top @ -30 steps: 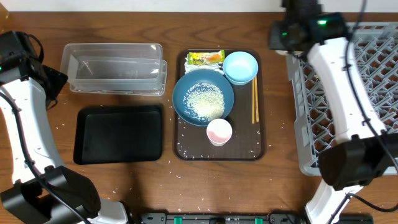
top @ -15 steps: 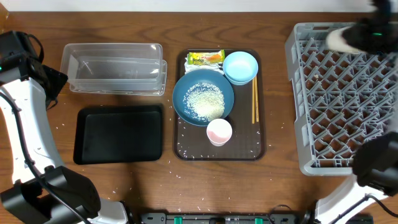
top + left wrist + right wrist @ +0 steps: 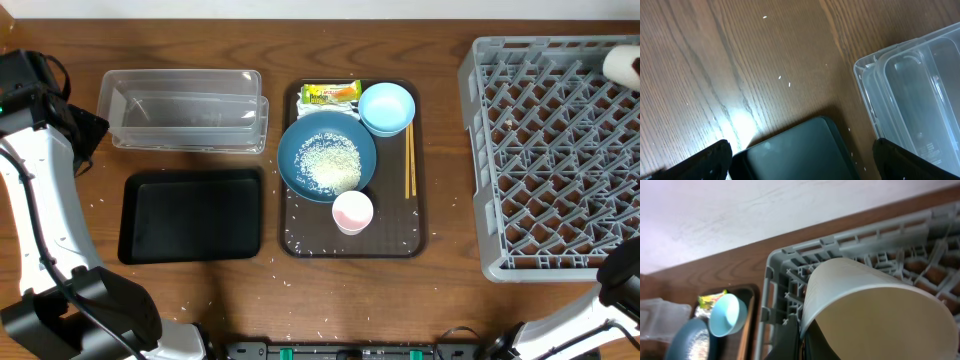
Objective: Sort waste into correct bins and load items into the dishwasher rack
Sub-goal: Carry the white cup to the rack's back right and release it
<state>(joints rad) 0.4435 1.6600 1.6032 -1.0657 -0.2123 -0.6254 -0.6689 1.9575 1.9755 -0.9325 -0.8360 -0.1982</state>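
Observation:
I should next turn my right gripper so the white paper cup's opening, which faces sideways above the rack (image 3: 550, 160), tips downward, then lower the cup onto the rack's empty wires and let it go.
The dark-blue bowl (image 3: 326, 156) holds rice (image 3: 330, 164) on the brown serving tray (image 3: 421, 236), beside the light-blue bowl (image 3: 386, 108), pink cup (image 3: 352, 211), chopsticks (image 3: 409, 160) and snack wrapper (image 3: 330, 94). My right gripper (image 3: 802, 332) is shut on the rim of a white paper cup (image 3: 865, 305), tan inside, above the dishwasher rack (image 3: 550, 160) near its far right corner (image 3: 790, 265); overhead only the cup (image 3: 622, 66) shows. My left gripper (image 3: 802, 165) hangs open and empty over the black tray's corner (image 3: 800, 150) beside the clear tub (image 3: 915, 90).
The clear tub (image 3: 185, 110) and black tray (image 3: 190, 215) lie left of the serving tray. Loose rice grains (image 3: 300, 240) dot the serving tray and the table (image 3: 450, 200). My left arm (image 3: 40, 170) runs down the left edge.
My right arm has swung right, from above the rack's far left corner across it to the frame's right edge, carrying the cup. The left arm has not moved.

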